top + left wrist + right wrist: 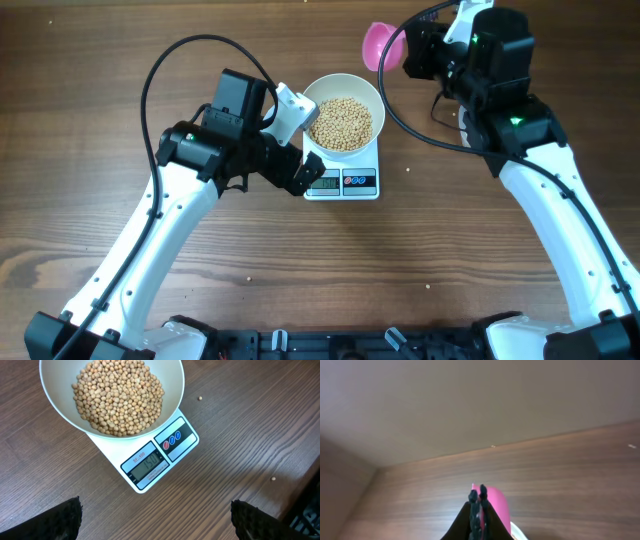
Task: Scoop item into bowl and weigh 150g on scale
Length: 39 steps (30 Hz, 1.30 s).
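The scale shows the asked weight. My right gripper will move away from the bowl [345, 78], toward the right in the overhead view, and lower the pink scoop [380, 45].
The white bowl [345, 78] [54, 390] stands on the small white scale [360, 182] [176, 442] and holds a heap of tan beans [343, 122] [120, 395]. The scale's display reads 150. My left gripper [300, 175] [160, 522] hovers open just left of the scale's front, fingers spread wide over bare wood and holding nothing. My right gripper [412, 52] [478, 497] is raised behind and right of the bowl, shut on the handle of a pink scoop [380, 45] [496, 505].
The wooden table [120, 60] has a few stray beans [200, 398] to the right of the scale. Black cables loop over both arms. In the right wrist view a plain wall rises behind the table's far edge.
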Tool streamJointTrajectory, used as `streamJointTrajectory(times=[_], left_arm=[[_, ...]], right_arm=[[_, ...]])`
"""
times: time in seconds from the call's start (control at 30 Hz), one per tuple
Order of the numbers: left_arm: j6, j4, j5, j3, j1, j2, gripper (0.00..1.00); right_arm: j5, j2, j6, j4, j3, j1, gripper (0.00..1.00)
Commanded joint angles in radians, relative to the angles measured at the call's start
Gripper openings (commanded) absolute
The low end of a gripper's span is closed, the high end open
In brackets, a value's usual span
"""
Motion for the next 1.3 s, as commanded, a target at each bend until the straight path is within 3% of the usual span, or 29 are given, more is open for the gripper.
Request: streamJointTrajectory(times=[0.0,0.07,0.13,0.17,0.23,0.3,0.4,0.5,0.67,0.9,1.0,1.27], left_arm=[[0.016,0.002,0.009,0.011,-0.001,-0.004,1.0],[0.016,0.002,0.009,0.011,-0.001,-0.004,1.0],[0.016,0.002,0.009,0.011,-0.001,-0.004,1.0],[0.016,0.002,0.009,0.011,-0.001,-0.004,1.0],[0.016,0.002,0.009,0.011,-0.001,-0.004,1.0],[0.016,0.002,0.009,0.011,-0.001,-0.004,1.0],[0.016,0.002,0.009,0.011,-0.001,-0.004,1.0],[0.016,0.002,0.009,0.011,-0.001,-0.004,1.0],[0.016,0.002,0.009,0.011,-0.001,-0.004,1.0],[0.016,0.002,0.009,0.011,-0.001,-0.004,1.0],[0.016,0.002,0.009,0.011,-0.001,-0.004,1.0],[0.016,0.002,0.009,0.011,-0.001,-0.004,1.0]], right_arm=[[0.127,-0.084,0.047,-0.083,0.032,-0.048,0.04],[0.129,-0.208,0.087,-0.302,0.032,-0.128,0.04],[0.189,-0.328,0.281,-0.659,0.026,-0.2,0.04],[0.27,-0.386,0.343,-0.763,0.008,-0.201,0.04],[0.368,-0.472,0.4,-0.817,-0.034,-0.202,0.04],[0.419,-0.541,0.472,-0.806,-0.11,-0.203,0.04],[0.494,-0.594,0.711,-0.753,-0.277,-0.23,0.04],[0.476,-0.589,0.701,-0.529,-0.4,-0.278,0.04],[0.309,-0.476,0.589,-0.273,-0.44,-0.423,0.04],[0.035,-0.079,0.554,0.118,-0.44,-0.503,0.04],[-0.01,0.001,0.577,0.132,-0.44,-0.502,0.04],[0.01,-0.001,0.57,0.012,-0.44,-0.503,0.04]])
